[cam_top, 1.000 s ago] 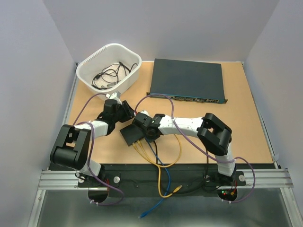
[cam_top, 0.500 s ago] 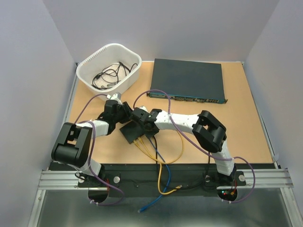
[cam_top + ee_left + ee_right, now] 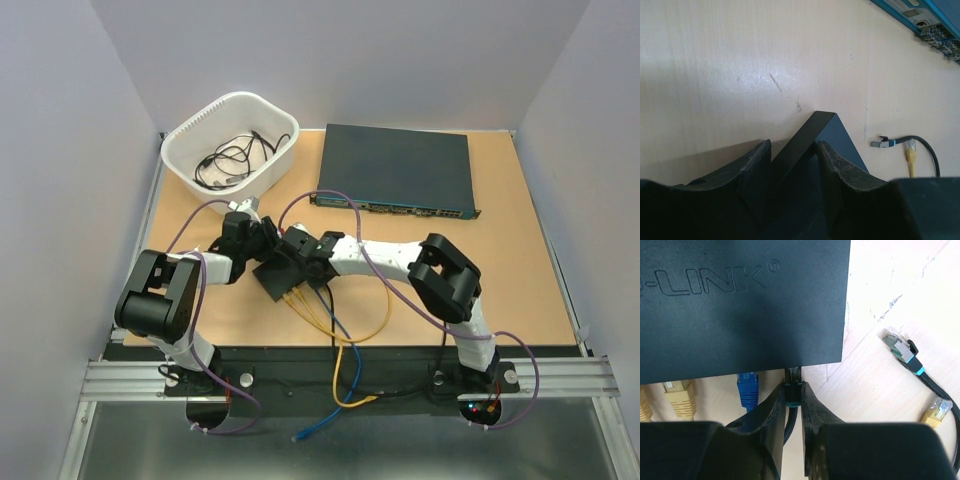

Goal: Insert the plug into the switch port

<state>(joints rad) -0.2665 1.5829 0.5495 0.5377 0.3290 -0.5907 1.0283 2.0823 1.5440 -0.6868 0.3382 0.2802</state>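
Observation:
Next, my right gripper pushes toward the box's edge beside the blue plug and releases the black plug there, because the black plug's tip already meets that edge.
The small flat black box (image 3: 280,281) lies on the table between my two arms, lettered "-LINK" in the right wrist view (image 3: 740,305). My left gripper (image 3: 792,150) is shut on a corner of the box (image 3: 812,132). My right gripper (image 3: 792,390) is shut on a black plug with a teal band (image 3: 793,391), its tip at the box's edge beside a blue plug (image 3: 747,388) and yellow plugs (image 3: 677,392) seated in the edge. The port itself is hidden under the box's rim.
A loose black cable with a teal-banded plug (image 3: 900,351) and a loose yellow plug (image 3: 937,410) lie right of the box. A large dark unit (image 3: 395,170) stands at the back. A white basket (image 3: 180,150) with cables stands back left. Yellow and blue cables (image 3: 340,345) trail over the near edge.
My right gripper has moved left and away from me with the plug, up to the box's edge. The left arm has swung slightly; the cables have shifted with the box.

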